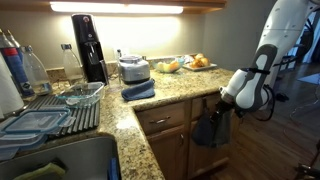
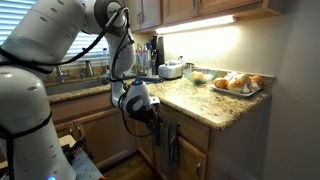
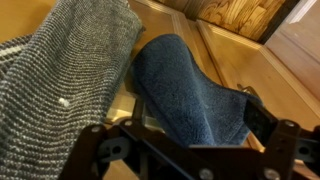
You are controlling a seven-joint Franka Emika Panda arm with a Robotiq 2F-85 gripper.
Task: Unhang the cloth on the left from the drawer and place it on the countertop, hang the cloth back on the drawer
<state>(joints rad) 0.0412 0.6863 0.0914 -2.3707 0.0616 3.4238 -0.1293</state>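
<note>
I should move my gripper farther in toward the drawer (image 1: 165,120) front, then close it on the hanging fabric between its open fingers.
The dark slate-blue cloth (image 3: 190,95) hangs over the honey-brown drawer (image 3: 250,60) front, and in the wrist view it fills the space between my fingers. My gripper (image 3: 185,135) is open, its jaws wide on either side of the cloth, the right pad (image 3: 268,118) just beside the fabric. In both exterior views the gripper (image 1: 222,105) (image 2: 155,118) sits at the drawer (image 1: 165,120) below the granite countertop (image 1: 175,88) (image 2: 200,102), with the cloth (image 1: 210,130) (image 2: 168,142) hanging under it.
A lighter grey knitted cloth (image 3: 60,80) hangs right beside the blue one. On the countertop lie a folded blue towel (image 1: 138,90), a white appliance (image 1: 133,69), a black soda maker (image 1: 90,45) and plates of food (image 1: 200,62) (image 2: 238,83). A dish rack (image 1: 40,115) stands by the sink.
</note>
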